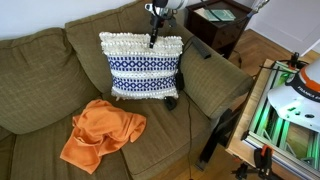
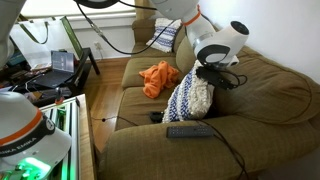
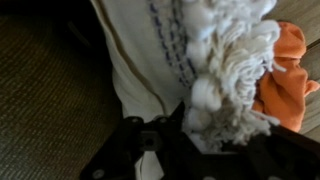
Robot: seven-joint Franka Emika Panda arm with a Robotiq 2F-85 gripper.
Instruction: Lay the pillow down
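The upright pillow's tufted top edge (image 1: pixel 144 43) (image 3: pixel 215 95) is held by my gripper's fingers. My gripper should next pull it up and toward the orange cloth's side to tip it, then let go.
A white pillow with blue patterned bands and tufted trim (image 1: pixel 142 66) stands upright on the olive couch, in front of the backrest. It also shows in the other exterior view (image 2: pixel 190 98) and fills the wrist view (image 3: pixel 190 60). My gripper (image 1: pixel 155 40) is at the pillow's top edge, shut on the tufted trim (image 3: pixel 215 100). In the exterior view from the couch's end the gripper (image 2: pixel 212 75) sits at the pillow's upper corner.
An orange cloth (image 1: pixel 100 132) lies on the seat cushion in front of the pillow, also visible in the other exterior view (image 2: pixel 158 77). A dark remote (image 2: pixel 188 131) lies on the armrest near the pillow. A wooden side table (image 1: pixel 225 25) stands beyond the armrest.
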